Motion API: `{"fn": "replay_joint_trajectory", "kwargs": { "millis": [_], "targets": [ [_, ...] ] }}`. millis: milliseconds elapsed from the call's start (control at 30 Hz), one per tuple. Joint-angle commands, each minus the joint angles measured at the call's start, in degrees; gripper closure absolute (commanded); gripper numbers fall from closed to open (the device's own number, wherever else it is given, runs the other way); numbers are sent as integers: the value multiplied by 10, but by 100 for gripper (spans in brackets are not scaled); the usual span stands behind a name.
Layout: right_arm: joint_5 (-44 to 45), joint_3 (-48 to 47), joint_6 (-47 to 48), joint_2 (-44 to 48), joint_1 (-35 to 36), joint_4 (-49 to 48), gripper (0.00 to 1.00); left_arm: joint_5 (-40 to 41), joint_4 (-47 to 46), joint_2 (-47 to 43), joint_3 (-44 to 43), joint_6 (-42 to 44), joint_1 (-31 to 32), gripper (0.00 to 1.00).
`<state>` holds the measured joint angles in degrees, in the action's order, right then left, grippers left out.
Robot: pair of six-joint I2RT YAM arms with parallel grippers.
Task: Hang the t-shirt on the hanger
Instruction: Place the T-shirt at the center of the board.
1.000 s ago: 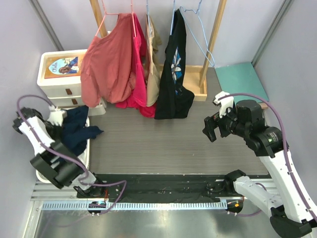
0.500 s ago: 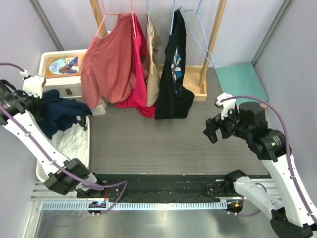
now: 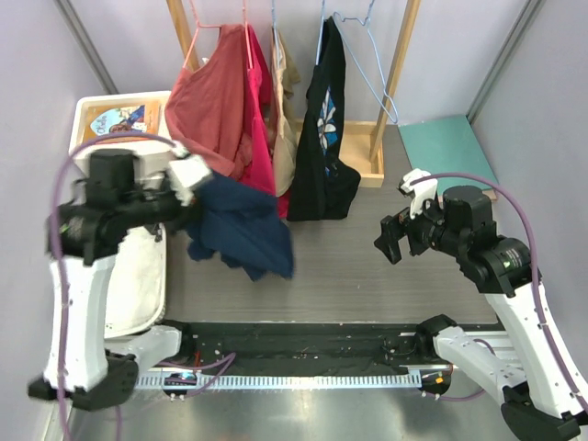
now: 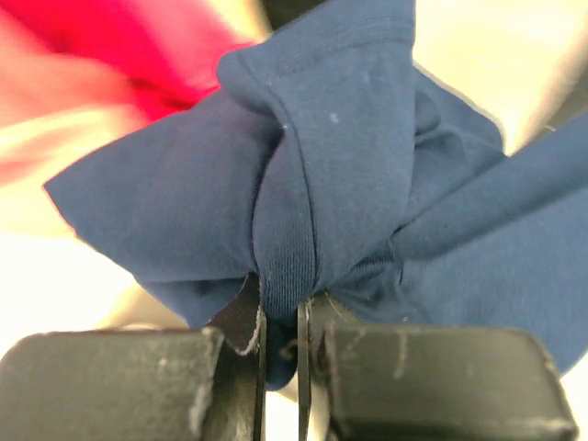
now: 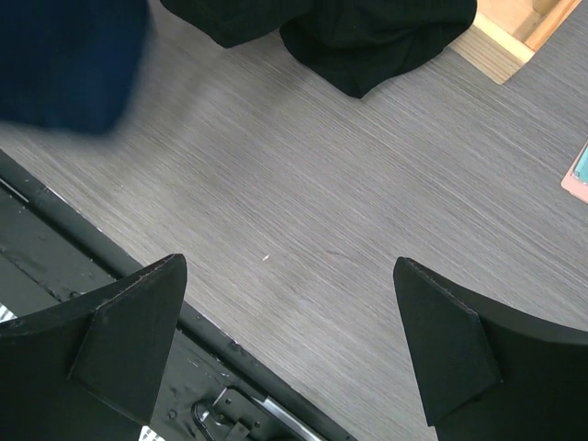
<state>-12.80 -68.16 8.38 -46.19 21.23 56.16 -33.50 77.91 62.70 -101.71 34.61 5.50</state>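
The t-shirt (image 3: 243, 234) goes in my left gripper to the right in the top view next, over the clear, open table. Then my left gripper releases the t-shirt's fold.
The navy t-shirt (image 3: 243, 234) hangs bunched from my left gripper (image 3: 190, 175), above the table in front of the clothes rack. In the left wrist view my left gripper (image 4: 280, 322) is shut on a fold of the t-shirt (image 4: 340, 165). The light-blue wire hanger (image 3: 369, 69) hangs bare at the right end of the rack, beside the black shirt. My right gripper (image 3: 390, 241) is open and empty over the table at the right, well apart from both. In the right wrist view my right gripper (image 5: 289, 317) is spread wide, and the t-shirt (image 5: 64, 55) shows blurred at the top left.
Red and pink shirts (image 3: 216, 110), a beige garment and a black graphic shirt (image 3: 323, 129) hang on the wooden rack (image 3: 363, 170). A white drawer unit (image 3: 87, 124) and a white basket (image 3: 138, 285) stand at the left. A teal mat (image 3: 446, 147) lies at the back right.
My left arm swung from the basket at the far left to the right, carrying the t-shirt out over the table near the rack. My right arm has hardly moved.
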Motion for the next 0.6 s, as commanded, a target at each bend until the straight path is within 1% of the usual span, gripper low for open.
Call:
{"fn": "replay_joint_trajectory", "kwargs": {
  "millis": [0, 33, 67, 133, 167, 233, 267, 300, 367, 400, 433, 500, 533, 567],
  "targets": [
    [-5, -23, -13, -7, -2, -23, 0, 66, -71, 43, 116, -143, 181, 100],
    [-5, -20, -11, -8, -2, -22, 0, 118, -101, 31, 141, -155, 220, 100],
    [-4, -18, -8, -11, -2, -21, 0, 147, -161, 28, 189, -168, 295, 100],
    [0, -13, 1, -14, -2, -22, 0, 177, -189, 38, 215, -166, 352, 100],
    [1, -12, 4, -18, -2, -23, 0, 187, -198, 43, 229, -164, 390, 100],
    [8, -9, 16, -21, -1, -26, 0, 179, -245, 62, 231, -176, 410, 100],
    [9, -9, 22, -23, -2, -25, 0, 172, -264, 67, 228, -179, 410, 100],
    [11, -10, 29, -26, -1, -25, 0, 173, -313, 70, 215, -190, 410, 100],
    [22, -11, 44, -29, -2, -24, 0, 171, -353, 63, 203, -186, 409, 100],
    [21, -11, 50, -36, -1, -22, 0, 164, -371, 56, 215, -182, 409, 100],
    [18, -12, 66, -41, -2, -16, 0, 151, -393, 44, 229, -157, 408, 100],
    [4, -11, 80, -53, -2, -15, 0, 120, -385, 20, 265, -120, 409, 98],
    [0, -8, 87, -69, -1, -15, 0, 122, -357, 16, 307, -90, 407, 76],
    [-14, -8, 101, -77, -2, -17, 0, 128, -335, 17, 324, -73, 408, 63]
  ]
}}
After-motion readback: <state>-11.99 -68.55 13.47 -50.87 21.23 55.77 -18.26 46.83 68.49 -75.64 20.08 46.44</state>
